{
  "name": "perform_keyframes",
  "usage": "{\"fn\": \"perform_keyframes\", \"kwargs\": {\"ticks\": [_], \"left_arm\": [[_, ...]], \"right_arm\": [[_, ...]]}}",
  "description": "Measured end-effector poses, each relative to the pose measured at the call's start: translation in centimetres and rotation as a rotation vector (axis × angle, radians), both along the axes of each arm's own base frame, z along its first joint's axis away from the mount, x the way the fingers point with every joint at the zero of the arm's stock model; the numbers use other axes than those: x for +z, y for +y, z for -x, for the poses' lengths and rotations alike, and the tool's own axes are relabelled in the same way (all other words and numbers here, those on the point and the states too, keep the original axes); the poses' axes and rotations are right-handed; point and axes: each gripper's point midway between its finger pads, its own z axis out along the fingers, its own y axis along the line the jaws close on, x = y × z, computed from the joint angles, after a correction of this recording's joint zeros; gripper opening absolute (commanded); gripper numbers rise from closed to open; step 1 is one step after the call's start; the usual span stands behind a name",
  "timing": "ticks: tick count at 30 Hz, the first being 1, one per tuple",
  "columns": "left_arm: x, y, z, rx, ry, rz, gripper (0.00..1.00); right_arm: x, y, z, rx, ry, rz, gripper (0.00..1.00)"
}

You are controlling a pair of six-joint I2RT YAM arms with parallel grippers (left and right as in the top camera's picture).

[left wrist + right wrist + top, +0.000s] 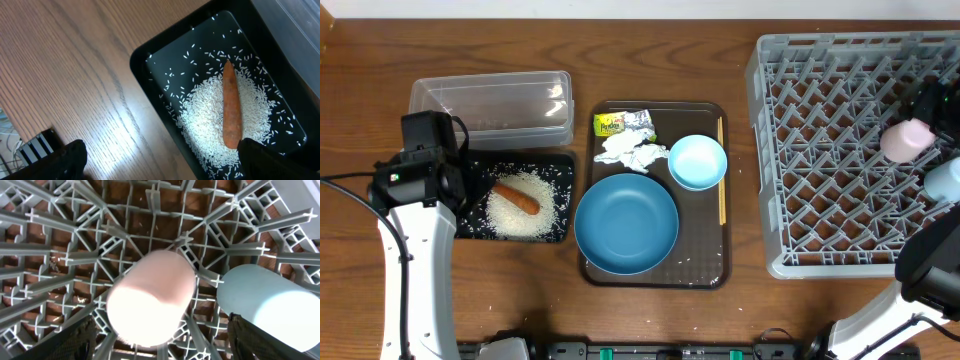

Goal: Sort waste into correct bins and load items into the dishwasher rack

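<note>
The robot should next lift its right gripper off the pink cup, move it across to the small light-blue bowl's rim [670,166] beside the tissue and lower it, because this bowl still isn't in the rack.
The black tray [565,165] holds white rice [525,212] and an orange carrot stick [517,196]; both show in the left wrist view, rice [205,115] and carrot [231,105]. My left gripper [455,190] [160,150] is open and empty over the tray's left edge. The clear tub [490,105] stands behind it. The grey rack [840,150] holds a pink cup [908,140] [150,297] and a pale-blue cup [942,180] [270,300], both upside down. My right gripper [923,110] [160,330] is open, its fingers either side of the pink cup.
A brown serving tray [705,270] in the middle carries a large dark-blue bowl [626,224], a small light-blue bowl [698,162], crumpled tissue [630,152], a yellow-green wrapper [610,124] and chopsticks [722,170] along its right rim.
</note>
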Motion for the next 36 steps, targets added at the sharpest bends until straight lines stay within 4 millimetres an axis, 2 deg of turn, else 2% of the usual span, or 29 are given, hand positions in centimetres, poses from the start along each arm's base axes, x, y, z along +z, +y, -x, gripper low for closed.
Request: {"fn": "perform_keyframes", "kwargs": {"ticks": [6,9,10,12,15,16,18,19,20,21,23,26,30,33,36], "left_arm": [[0.0,0.0,0.0,0.000,0.000,0.000,0.98],[0.0,0.0,0.0,0.000,0.000,0.000,0.98],[0.0,0.0,0.0,0.000,0.000,0.000,0.98],[0.0,0.0,0.0,0.000,0.000,0.000,0.98],[0.0,0.0,0.0,0.000,0.000,0.000,0.98],[0.0,0.0,0.0,0.000,0.000,0.000,0.98],[0.0,0.0,0.0,0.000,0.000,0.000,0.98],[0.0,0.0,0.0,0.000,0.000,0.000,0.98],[0.0,0.0,0.0,0.000,0.000,0.000,0.98],[0.0,0.0,0.0,0.000,0.000,0.000,0.98],[0.0,0.0,0.0,0.000,0.000,0.000,0.98],[0.0,0.0,0.0,0.000,0.000,0.000,0.98],[0.0,0.0,0.0,0.000,0.000,0.000,0.98],[0.0,0.0,0.0,0.000,0.000,0.000,0.98],[0.0,0.0,0.0,0.000,0.000,0.000,0.98]], "right_arm": [[0.4,1.2,-0.6,0.028,-0.029,-0.031,0.81],[2.5,3.4,-1.6,0.085,-0.102,-0.050,0.80],[3.8,4.8,-2.1,0.118,-0.141,-0.055,0.80],[6.4,7.8,-2.7,0.192,-0.211,-0.065,0.80],[10.2,14.5,-2.8,0.347,-0.299,-0.088,0.80],[11.3,17.3,-2.7,0.413,-0.322,-0.098,0.80],[12.3,22.4,-2.4,0.532,-0.339,-0.123,0.77],[12.3,25.5,-2.0,0.605,-0.333,-0.138,0.68],[12.2,26.9,-1.7,0.640,-0.328,-0.148,0.62],[11.7,29.6,-1.3,0.705,-0.310,-0.159,0.59],[10.3,33.4,-0.5,0.784,-0.267,-0.173,0.58],[7.1,37.6,0.7,0.854,-0.174,-0.163,0.58],[1.4,41.4,2.3,0.913,-0.031,-0.137,0.49],[-2.3,43.4,3.3,0.941,0.062,-0.124,0.49],[-5.2,45.2,4.1,0.977,0.124,-0.110,0.50]]}}
